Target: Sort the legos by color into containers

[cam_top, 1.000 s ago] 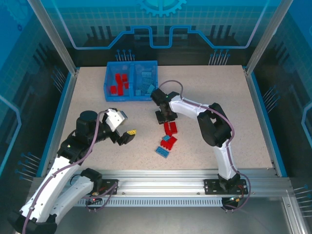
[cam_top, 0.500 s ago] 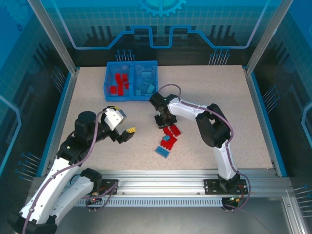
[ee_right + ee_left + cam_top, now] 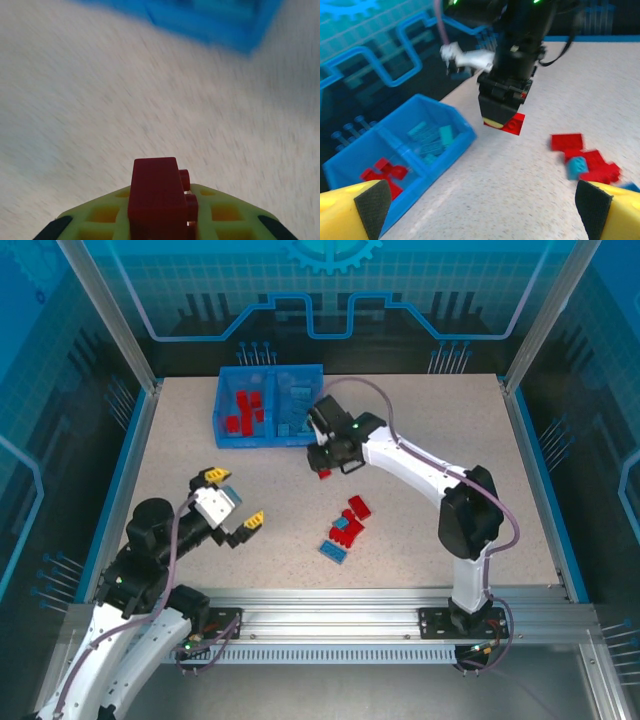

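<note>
The brick (image 3: 513, 124) is red, like the legos in the container of red legos, so my right gripper will next carry it up and outward over the bin's near side to that container.
My right gripper (image 3: 325, 468) hangs above the table just in front of the blue bin's (image 3: 218, 408) near right corner, shut on a red lego (image 3: 324, 474). In the right wrist view that red lego (image 3: 157, 192) sits upright between the yellow-green pads. The left wrist view has the same brick (image 3: 513, 124) under the right gripper (image 3: 501, 116). The bin's left container holds red legos (image 3: 243, 411), its right one light blue legos (image 3: 299, 406). Loose red and blue legos (image 3: 345, 531) lie mid-table. My left gripper (image 3: 233, 498) is open and empty, left of that pile.
The bin's near wall (image 3: 451, 145) lies left of the held brick in the left wrist view, and the loose pile (image 3: 585, 161) lies to the right. Bare speckled tabletop stretches between my left gripper and the pile. Metal frame posts stand at the table's back corners.
My right gripper shut on a red lego at the pile, lifted it, and carried it up and left toward the bin. The left arm drew back toward the near left.
</note>
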